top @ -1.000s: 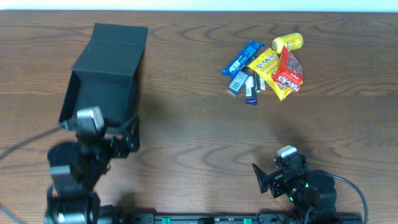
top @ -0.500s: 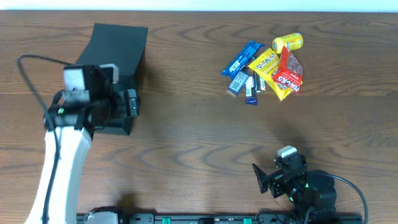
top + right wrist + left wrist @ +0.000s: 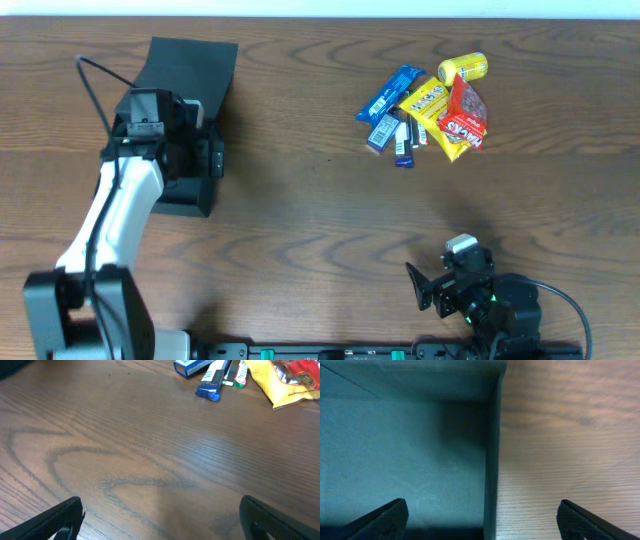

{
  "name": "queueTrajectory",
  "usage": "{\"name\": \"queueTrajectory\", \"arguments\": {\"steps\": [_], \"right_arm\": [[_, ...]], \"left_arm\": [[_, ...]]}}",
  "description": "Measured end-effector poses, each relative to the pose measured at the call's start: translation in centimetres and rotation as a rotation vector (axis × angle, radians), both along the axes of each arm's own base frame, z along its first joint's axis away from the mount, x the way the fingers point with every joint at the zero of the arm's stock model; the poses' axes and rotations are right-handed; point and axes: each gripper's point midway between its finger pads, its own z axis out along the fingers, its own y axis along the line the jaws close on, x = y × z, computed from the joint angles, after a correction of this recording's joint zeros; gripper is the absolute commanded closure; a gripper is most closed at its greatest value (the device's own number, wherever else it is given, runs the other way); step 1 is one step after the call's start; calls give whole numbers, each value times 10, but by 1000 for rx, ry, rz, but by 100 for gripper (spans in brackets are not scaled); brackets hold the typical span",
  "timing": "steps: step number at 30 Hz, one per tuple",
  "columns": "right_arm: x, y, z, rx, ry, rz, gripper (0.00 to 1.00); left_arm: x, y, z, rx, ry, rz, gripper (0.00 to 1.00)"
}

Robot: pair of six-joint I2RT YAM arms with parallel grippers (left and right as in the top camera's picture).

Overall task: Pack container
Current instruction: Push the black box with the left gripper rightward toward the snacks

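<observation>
I need to lower my left gripper onto the side of the box by the snacks next, because its open fingers are already on both sides of the box's rim, one over the inside and one over wood.
The container [image 3: 190,68] is a matte black square box with its flap lid open, at the far left of the table. My left gripper [image 3: 208,160] is open and hangs over the box's right side. In the left wrist view the left gripper [image 3: 482,506] straddles the box's right wall, with one finger over the teal-dark inside of the container [image 3: 395,450] and the other over the wood. My right gripper [image 3: 415,283] is open and empty near the front edge. In the right wrist view the right gripper [image 3: 161,502] is above bare wood.
A pile of snacks lies at the back right: a blue bar [image 3: 390,93], a yellow packet [image 3: 425,103], a red packet [image 3: 465,118], a yellow can [image 3: 463,67] and small bars [image 3: 402,140]. Some of these snacks show at the top of the right wrist view [image 3: 210,382].
My left arm has swung from the front left of the table out over the box, and its gripper now sits over the box's right wall. The right arm has not moved.
</observation>
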Motion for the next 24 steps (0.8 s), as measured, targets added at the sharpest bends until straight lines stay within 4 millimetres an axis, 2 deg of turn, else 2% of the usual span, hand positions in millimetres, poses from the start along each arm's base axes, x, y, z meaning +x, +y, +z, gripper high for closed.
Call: {"name": "queueTrajectory", "arguments": {"steps": [2, 3, 5, 7, 9, 11, 12, 19, 24], "right_arm": [[0, 0, 0, 0, 0, 0, 1], [0, 0, 0, 0, 0, 0, 1], [0, 0, 0, 0, 0, 0, 1], [0, 0, 0, 0, 0, 0, 1], [0, 0, 0, 0, 0, 0, 1], [0, 0, 0, 0, 0, 0, 1], [0, 0, 0, 0, 0, 0, 1], [0, 0, 0, 0, 0, 0, 1], [0, 0, 0, 0, 0, 0, 1]], "left_arm": [[-2, 0, -14, 0, 40, 1, 29], [-2, 0, -20, 3, 55, -8, 44], [-4, -1, -28, 6, 79, -14, 66], [-5, -2, -32, 9, 91, -24, 77], [-5, -6, -33, 13, 92, -40, 82], [-5, -11, -33, 14, 93, -54, 91], [-5, -13, -33, 17, 93, -59, 94], [-6, -33, -33, 28, 94, -84, 94], [-7, -66, -32, -6, 88, -73, 94]]}}
